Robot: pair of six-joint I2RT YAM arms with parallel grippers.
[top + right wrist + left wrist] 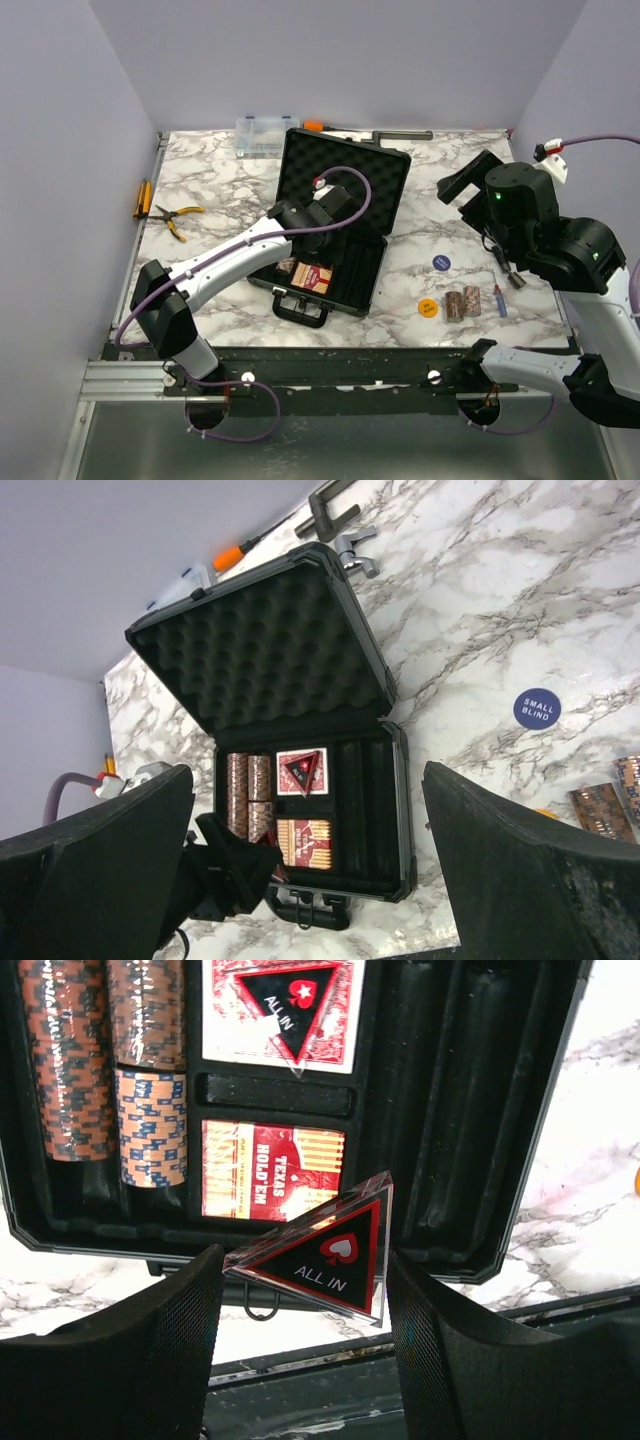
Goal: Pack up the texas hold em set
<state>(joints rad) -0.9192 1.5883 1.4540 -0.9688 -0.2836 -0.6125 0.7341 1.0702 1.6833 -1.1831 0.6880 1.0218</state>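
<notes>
The second deck already has a token on it, so the robot's left gripper should next bring the triangular token down onto the bare red card deck [272, 1172] in the tray [480, 1110] and release it.
The black case [350, 178] lies open at mid-table, foam lid up. In its tray [480, 1110] sit brown chip stacks [75, 1060], a red card deck [270, 1170] and a triangular token [285, 1005] lying on a second deck. My left gripper [297, 245] hovers over the middle of the case, shut on another triangular "ALL IN" token [325, 1250]. My right gripper [470, 185] hangs wide open above the table to the right of the case. Loose chip stacks [462, 303], a blue round token [442, 262] and an orange round token [428, 308] lie on the marble there.
A clear organiser box [262, 138], an orange-handled screwdriver [313, 125] and a grey clamp [400, 134] lie along the back edge. Yellow-handled pliers [178, 218] rest at the left. A small screwdriver [499, 300] lies beside the loose chips.
</notes>
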